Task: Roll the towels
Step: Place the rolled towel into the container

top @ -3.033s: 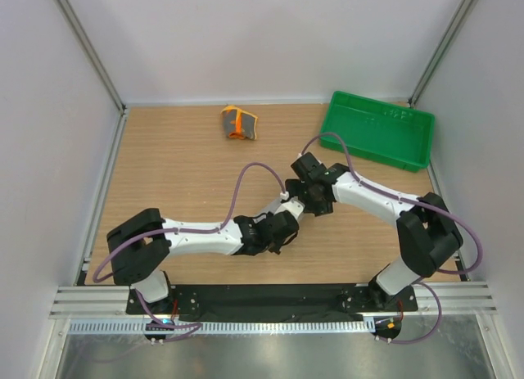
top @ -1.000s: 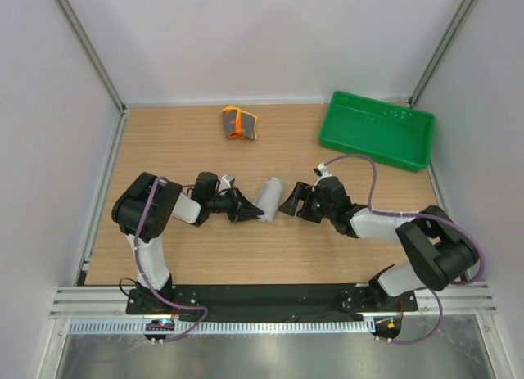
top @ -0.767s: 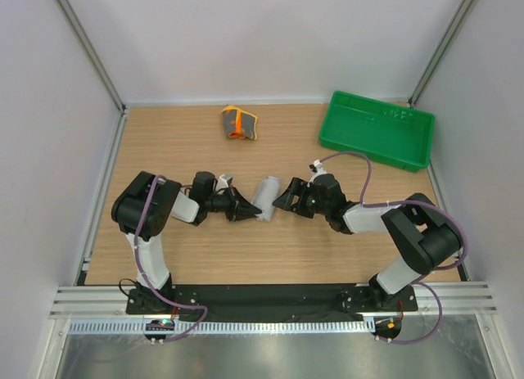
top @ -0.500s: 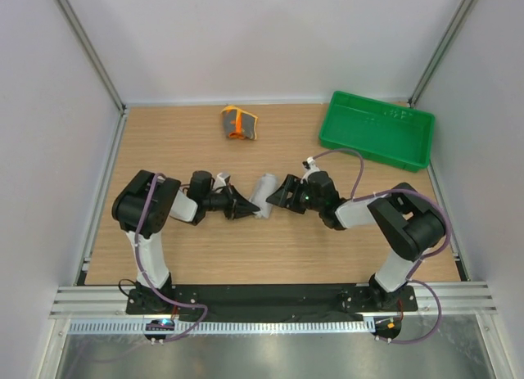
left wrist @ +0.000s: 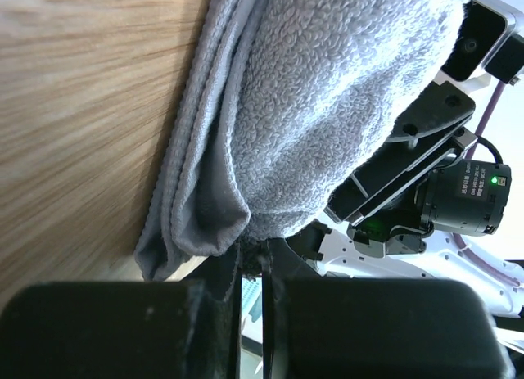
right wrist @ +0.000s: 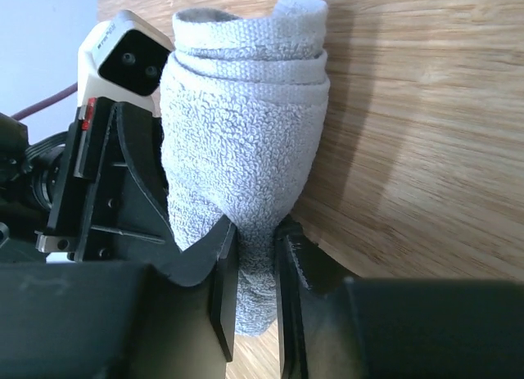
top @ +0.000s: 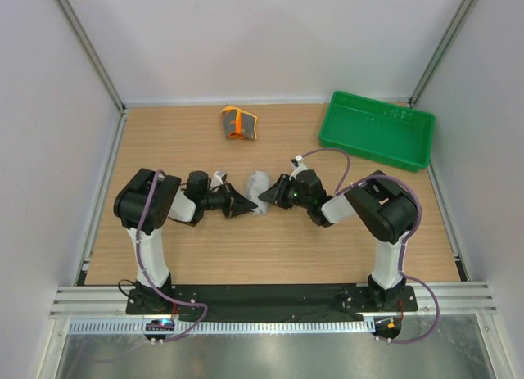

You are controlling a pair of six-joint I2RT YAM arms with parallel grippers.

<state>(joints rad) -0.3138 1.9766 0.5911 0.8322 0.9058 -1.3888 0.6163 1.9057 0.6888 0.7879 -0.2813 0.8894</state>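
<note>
I will lift the roll with my right gripper next, move it outward over the green tray's end nearer the patterned towel (top: pixel 238 122), and lower it to let it go, since the tray is empty.
The light grey towel (top: pixel 257 183) lies rolled on the wooden table between my two grippers. My left gripper (top: pixel 245 208) comes in from the left with its jaws shut, pinching the roll's lower edge; the left wrist view shows the towel (left wrist: pixel 327 109) bunched right above the left gripper's (left wrist: pixel 250 260) tips. From the right, my right gripper (top: pixel 267 196) is shut on the near end of the roll. The right wrist view shows the towel (right wrist: pixel 246 142) squeezed between the right gripper's (right wrist: pixel 256 248) fingers. The orange and yellow patterned towel (top: pixel 238 122) lies folded near the back edge, apart from both grippers.
A green plastic tray (top: pixel 377 129) sits at the back right of the table. Metal frame posts and white walls close in the left, right and back sides. Both arms lie low across the table's middle.
My right gripper has moved left onto the grey roll and closed on its end. The roll has shifted slightly left and back. The left gripper has stayed shut at the roll.
</note>
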